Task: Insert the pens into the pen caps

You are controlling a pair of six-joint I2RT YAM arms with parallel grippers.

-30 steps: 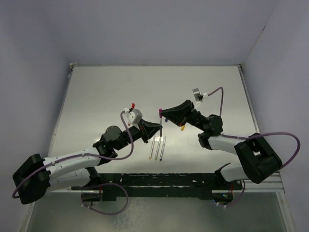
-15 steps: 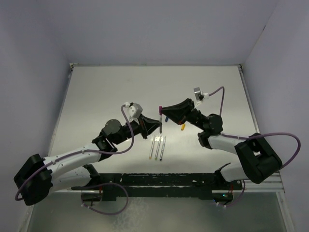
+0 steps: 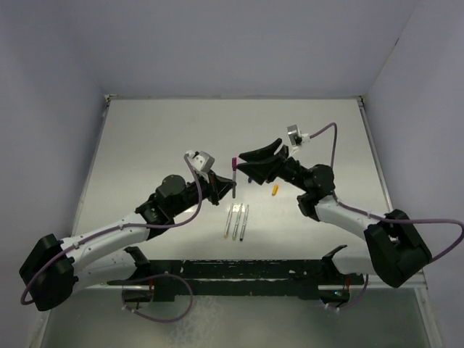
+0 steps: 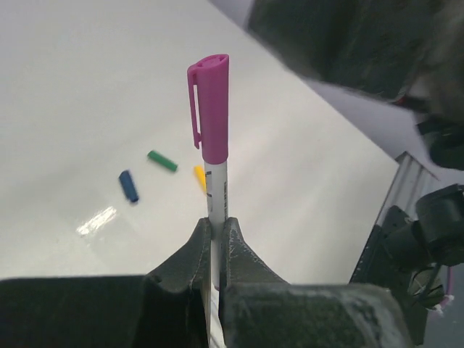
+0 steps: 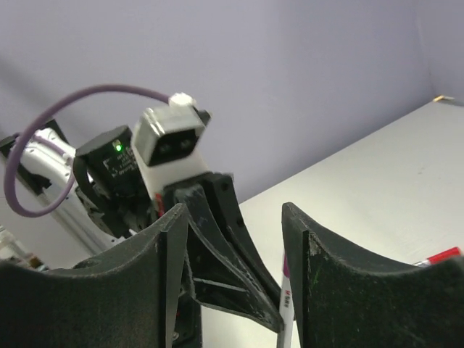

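The purple cap (image 3: 233, 164) is on the pen, so the robot's left gripper needs to move away from the right gripper next, then go down, tilting downward, next to the red-tipped piece.
My left gripper (image 3: 231, 190) (image 4: 216, 226) is shut on the whitish barrel of a pen (image 4: 217, 192) that stands upright. A purple pen cap (image 3: 233, 164) (image 4: 211, 109) sits on the pen's top end. My right gripper (image 3: 243, 162) (image 5: 233, 214) stands open just right of the capped pen, touching nothing; the pen (image 5: 286, 312) shows low between its fingers. Three more pens (image 3: 236, 220) lie side by side on the table. Blue (image 4: 128, 185), green (image 4: 162, 161) and yellow-orange (image 3: 275, 191) (image 4: 199, 176) pen caps lie loose on the table.
A red-tipped piece (image 5: 438, 257) lies on the table at the right edge of the right wrist view. The white table (image 3: 159, 138) has raised rails along its sides and purple walls behind. Both arms meet near the table's middle.
The right gripper has opened and let go of the purple cap, which stays on the pen. The left gripper has carried the capped pen slightly left and up.
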